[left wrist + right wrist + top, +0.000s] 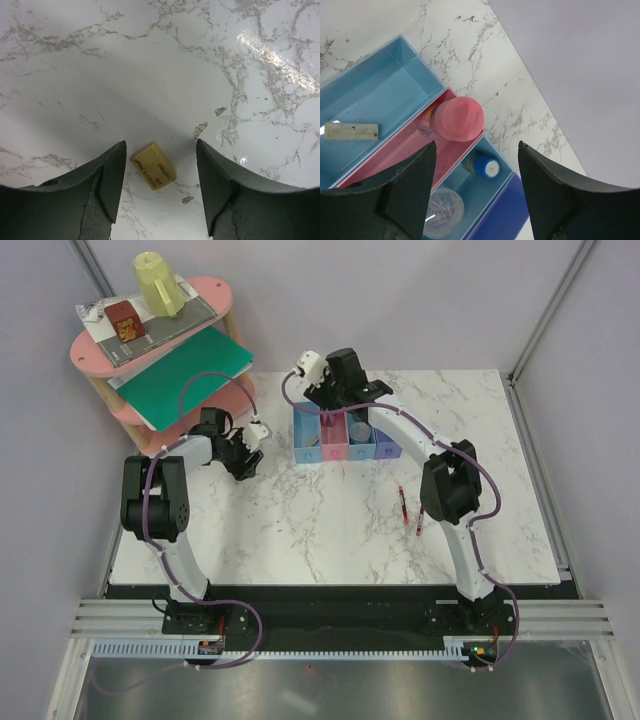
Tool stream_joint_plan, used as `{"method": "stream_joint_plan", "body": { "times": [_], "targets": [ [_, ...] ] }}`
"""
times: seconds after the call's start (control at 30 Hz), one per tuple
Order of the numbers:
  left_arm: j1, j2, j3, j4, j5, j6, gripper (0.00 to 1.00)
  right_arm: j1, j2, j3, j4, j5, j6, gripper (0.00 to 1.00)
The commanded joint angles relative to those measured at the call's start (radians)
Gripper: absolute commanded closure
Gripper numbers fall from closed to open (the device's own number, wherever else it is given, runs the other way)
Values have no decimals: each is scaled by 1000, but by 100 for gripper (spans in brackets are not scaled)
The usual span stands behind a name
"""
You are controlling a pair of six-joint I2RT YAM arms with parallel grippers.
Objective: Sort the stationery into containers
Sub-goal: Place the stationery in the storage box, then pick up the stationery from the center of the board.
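The tan block (153,165) lies between the left gripper's open fingers, so the left gripper will stay low, move slightly over the block and close on its long sides.
My left gripper (160,167) is open, low over the marble table, with a tan block (153,165) lying between its jaws, nearer the left finger. In the top view the left gripper (245,462) is left of the row of bins (304,445). My right gripper (476,145) is open and empty above the bins. The pink-capped tube (457,119) stands in the pink bin (395,152). The blue-capped bottle (486,166) is in the second light blue bin. A pale block (351,131) lies in the first light blue bin (380,90). Two red pens (402,502) lie on the table right of centre.
A clear jar of paper clips (442,212) shares the bin with the bottle. The purple-blue bin (500,217) is at the row's right end. A pink shelf (88,352) at the back left carries a yellow cup (160,285), a brown box (126,322) and a green board (185,370).
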Motion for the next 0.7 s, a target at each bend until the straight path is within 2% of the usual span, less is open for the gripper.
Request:
{"method": "stream_joint_plan", "body": {
  "times": [0.0, 0.13, 0.27, 0.3, 0.33, 0.43, 0.57, 0.6, 0.63, 0.67],
  "targets": [
    [7, -25, -40, 1, -96, -32, 36, -1, -89, -18, 28, -1, 13, 26],
    [9, -46, -69, -1, -106, -41, 36, -1, -103, -33, 31, -4, 18, 26],
    [9, -60, -98, -1, -105, -52, 41, -1, -109, -38, 31, -6, 24, 26],
    [9, -62, -103, -1, -103, -55, 44, -3, -112, -39, 32, -6, 25, 27],
    [9, -62, -104, -1, -100, -58, 52, -1, -114, -41, 32, -4, 27, 27],
    [9, -54, -106, -2, -102, -62, 67, -1, -125, -48, 32, -3, 27, 26],
    [9, -43, -101, -4, -103, -59, 76, -3, -151, -70, 35, -1, 24, 26],
    [9, -43, -100, -2, -100, -62, 81, -1, -155, -74, 35, -1, 22, 26],
    [9, -42, -98, -4, -97, -64, 91, -3, -157, -81, 37, 2, 21, 27],
    [7, -45, -95, -4, -93, -68, 93, -4, -163, -82, 37, 5, 19, 26]
  ]
}}
